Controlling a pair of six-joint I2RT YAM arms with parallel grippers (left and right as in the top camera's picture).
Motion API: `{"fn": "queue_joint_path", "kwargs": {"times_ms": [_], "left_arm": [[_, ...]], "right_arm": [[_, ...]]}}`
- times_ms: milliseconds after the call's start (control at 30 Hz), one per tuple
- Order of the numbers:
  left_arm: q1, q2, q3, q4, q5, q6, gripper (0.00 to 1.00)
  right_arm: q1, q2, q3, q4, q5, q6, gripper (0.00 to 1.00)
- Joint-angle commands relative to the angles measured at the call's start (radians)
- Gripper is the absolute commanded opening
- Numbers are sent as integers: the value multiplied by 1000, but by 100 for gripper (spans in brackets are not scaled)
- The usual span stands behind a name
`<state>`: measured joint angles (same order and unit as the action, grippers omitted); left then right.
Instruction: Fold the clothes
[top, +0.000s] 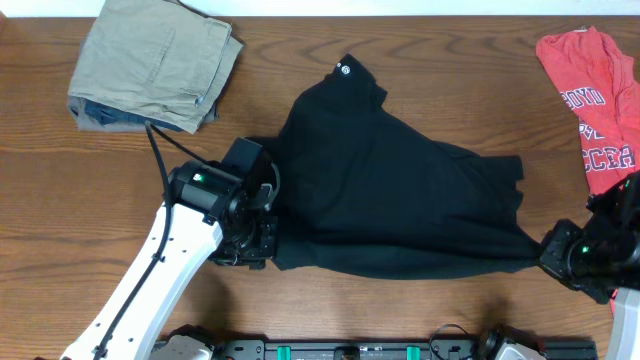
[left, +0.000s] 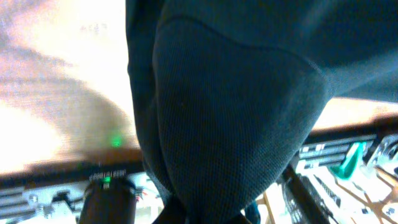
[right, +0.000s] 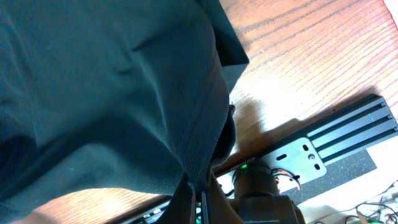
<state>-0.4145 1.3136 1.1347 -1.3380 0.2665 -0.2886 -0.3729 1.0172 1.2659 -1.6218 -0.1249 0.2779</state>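
My left gripper holds the bunched fold of the cloth, which hangs raised off the table. Next it should lower and move outward over the near part of the black shirt to release the fold there.
The black shirt (top: 390, 185) lies spread across the middle of the table, its collar and small white logo (top: 342, 70) toward the far edge. My left gripper (top: 268, 232) is shut on the shirt's near-left edge. In the left wrist view the dark fabric (left: 236, 106) bunches down into the jaws at the bottom of the frame. My right gripper (top: 545, 252) is shut on the shirt's near-right corner, pulled to a point. The right wrist view has the cloth (right: 124, 87) pinched between the closed fingers (right: 200, 198).
Folded khaki trousers (top: 155, 60) rest at the far left. A red T-shirt with white lettering (top: 598, 100) lies at the far right. A black rail (top: 400, 348) runs along the table's near edge.
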Motion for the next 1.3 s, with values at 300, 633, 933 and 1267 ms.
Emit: {"fn": "queue_joint_path", "kwargs": {"times_ms": [300, 633, 933, 1267], "left_arm": [[-1, 55, -13, 88, -59, -5, 6], [-1, 159, -13, 228, -72, -5, 6], [-1, 265, -13, 351, -78, -4, 6], [-1, 299, -13, 503, -78, -4, 7]], "right_arm": [[14, 47, -61, 63, -7, 26, 1], [14, 50, -203, 198, -38, 75, 2], [14, 57, -294, 298, -37, 138, 1], [13, 84, -362, 393, -33, 174, 9]]}}
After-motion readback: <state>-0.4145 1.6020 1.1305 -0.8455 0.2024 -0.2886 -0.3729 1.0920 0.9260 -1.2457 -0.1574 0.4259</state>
